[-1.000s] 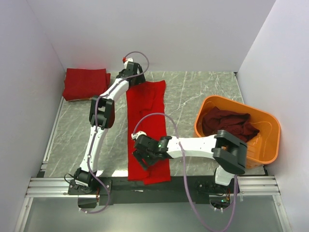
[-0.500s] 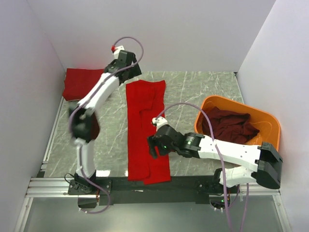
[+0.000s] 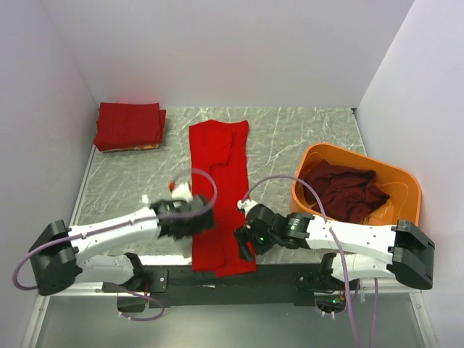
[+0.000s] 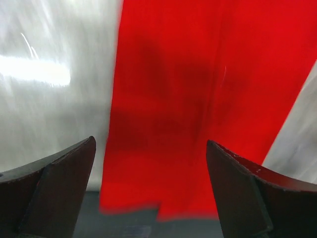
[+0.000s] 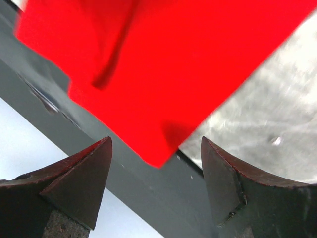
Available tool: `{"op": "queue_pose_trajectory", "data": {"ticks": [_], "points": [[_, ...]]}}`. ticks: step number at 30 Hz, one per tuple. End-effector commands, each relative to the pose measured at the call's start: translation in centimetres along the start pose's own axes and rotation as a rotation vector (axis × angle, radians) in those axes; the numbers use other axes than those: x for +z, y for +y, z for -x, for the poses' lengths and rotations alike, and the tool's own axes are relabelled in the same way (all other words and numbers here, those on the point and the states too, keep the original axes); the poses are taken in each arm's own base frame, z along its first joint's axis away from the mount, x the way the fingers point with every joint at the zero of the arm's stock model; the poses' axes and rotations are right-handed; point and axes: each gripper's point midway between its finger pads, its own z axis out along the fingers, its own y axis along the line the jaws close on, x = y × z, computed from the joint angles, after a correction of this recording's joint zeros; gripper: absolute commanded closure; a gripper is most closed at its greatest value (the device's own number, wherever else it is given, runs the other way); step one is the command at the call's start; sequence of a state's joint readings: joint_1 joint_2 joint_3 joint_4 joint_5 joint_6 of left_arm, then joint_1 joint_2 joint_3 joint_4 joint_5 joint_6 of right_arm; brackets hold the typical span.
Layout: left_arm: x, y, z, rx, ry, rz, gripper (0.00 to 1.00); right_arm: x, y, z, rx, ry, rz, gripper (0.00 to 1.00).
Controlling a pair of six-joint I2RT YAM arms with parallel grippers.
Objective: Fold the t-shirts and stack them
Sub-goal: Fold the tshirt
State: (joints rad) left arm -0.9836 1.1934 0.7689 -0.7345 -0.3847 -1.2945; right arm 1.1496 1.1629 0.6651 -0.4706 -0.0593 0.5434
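Note:
My left gripper is above the strip, and the strip's near corner farther from the tub is closer to my base. It should move back and down onto that corner.
A bright red t-shirt lies folded into a long strip down the middle of the table, its near end hanging over the front edge. It fills part of the left wrist view and the right wrist view. My left gripper is open and empty over the strip's near left edge. My right gripper is open and empty over its near right corner. A folded red t-shirt lies at the back left. A dark maroon t-shirt is bunched in the tub.
The orange plastic tub stands at the right. A dark rail runs along the table's front edge, also in the right wrist view. White walls enclose the back and both sides.
My left arm has swung from the shirt's far end down to its near left edge. My right gripper has moved from on the shirt to its near right corner.

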Motion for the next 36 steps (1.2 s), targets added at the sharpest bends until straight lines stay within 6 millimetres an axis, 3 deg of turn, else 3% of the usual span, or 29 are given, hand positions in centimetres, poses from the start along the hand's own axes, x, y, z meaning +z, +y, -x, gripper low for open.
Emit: {"op": "queue_pose_trajectory", "data": {"ticks": [1, 2, 5, 10, 13, 20, 25, 28, 36], "points": [[-3.0, -1.0, -5.2, -0.132, 0.132, -0.077, 0.02, -0.3, 0.5, -2.2, 0.020, 0.060, 0.056, 0.22], [-3.8, -0.4, -7.6, -0.094, 0.194, -0.070, 0.02, -0.2, 0.4, -2.7, 0.026, 0.066, 0.061, 0.22], [-4.2, 1.5, -10.9, -0.080, 0.255, 0.024, 0.04, -0.3, 0.2, -3.3, 0.054, 0.065, 0.066, 0.22], [-4.2, 3.7, -13.1, -0.043, 0.281, 0.148, 0.18, -0.2, 0.1, -3.4, 0.057, 0.063, 0.063, 0.23], [-3.9, 6.0, -13.3, -0.047, 0.262, 0.251, 0.23, 0.1, 0.3, -3.6, 0.059, 0.074, 0.076, 0.24], [-3.1, 4.6, -11.5, -0.151, 0.187, 0.110, 0.23, 1.1, 0.6, -4.4, 0.063, 0.128, 0.089, 0.28], [-1.4, 5.1, -10.7, -0.188, 0.184, 0.072, 0.34, 1.2, 0.8, -3.8, 0.051, 0.127, 0.077, 0.30], [-1.7, 5.4, -11.0, -0.183, 0.208, 0.060, 0.43, 1.4, 0.5, -4.2, 0.067, 0.147, 0.061, 0.31], [-0.6, 6.2, -13.0, -0.143, 0.276, 0.071, 0.49, 2.0, 0.6, -5.3, 0.095, 0.192, 0.071, 0.32]]}}
